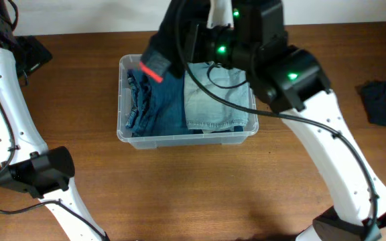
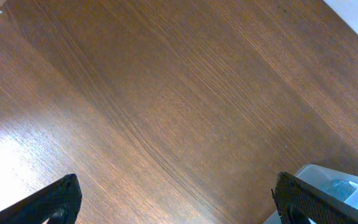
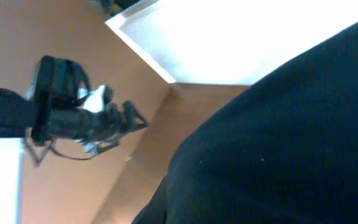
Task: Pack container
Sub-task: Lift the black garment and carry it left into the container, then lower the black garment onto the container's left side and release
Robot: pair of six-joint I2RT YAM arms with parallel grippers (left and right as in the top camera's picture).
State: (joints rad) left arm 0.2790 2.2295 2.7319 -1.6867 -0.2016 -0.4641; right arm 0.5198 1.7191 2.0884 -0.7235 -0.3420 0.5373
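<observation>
The black garment still hangs above the open bin, so my right gripper needs to move down into the container (image 1: 127,130) and release it onto the folded dark blue jeans (image 1: 156,107).
The clear plastic container (image 1: 127,130) stands mid-table and holds folded dark blue jeans (image 1: 156,107) beside a lighter denim piece (image 1: 213,100). My right gripper (image 1: 187,41) hovers over the container's back edge, shut on a black garment (image 1: 163,50) with a red band along its edge that hangs over the container. That black garment (image 3: 278,143) covers the lower right of the right wrist view and hides the fingers. My left gripper (image 2: 176,190) is open over bare wood, nothing between its fingers. A corner of the container (image 2: 328,180) shows at its lower right.
A second black garment (image 1: 384,104) with a white logo lies at the table's right edge. The left arm (image 1: 42,171) stands along the left side. A white wall runs behind the table.
</observation>
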